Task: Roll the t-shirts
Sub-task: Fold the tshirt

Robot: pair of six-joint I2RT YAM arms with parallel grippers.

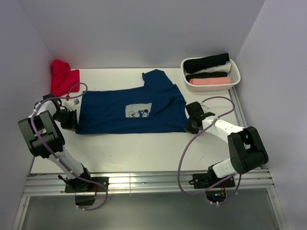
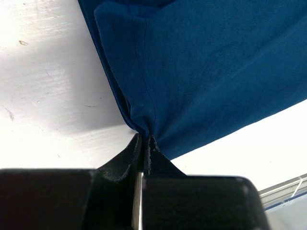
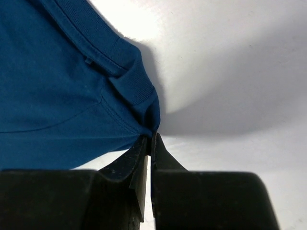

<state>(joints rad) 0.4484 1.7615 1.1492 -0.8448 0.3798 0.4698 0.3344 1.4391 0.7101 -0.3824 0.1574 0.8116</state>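
Observation:
I should next drag the pinched shirt end back toward the metal bar with my left gripper and release it on the bare tabletop, as the space between shirt and bar is open.
A navy blue t-shirt [image 1: 132, 110] with a pale cartoon print lies folded lengthwise across the table, one sleeve sticking out at the back. My left gripper [image 1: 73, 123] is shut on the shirt's left end; in the left wrist view the cloth [image 2: 201, 72] bunches into the pinched tips [image 2: 144, 137]. My right gripper [image 1: 191, 125] is shut on the shirt's right end; in the right wrist view the collar-side cloth [image 3: 62, 96] gathers at the tips [image 3: 149, 138]. A red t-shirt [image 1: 63, 76] lies crumpled at the back left.
A white basket [image 1: 233, 82] at the back right holds rolled black, white and pink shirts. Cables loop beside both arms. Walls close the table on the left, back and right. A metal rail runs along the near edge.

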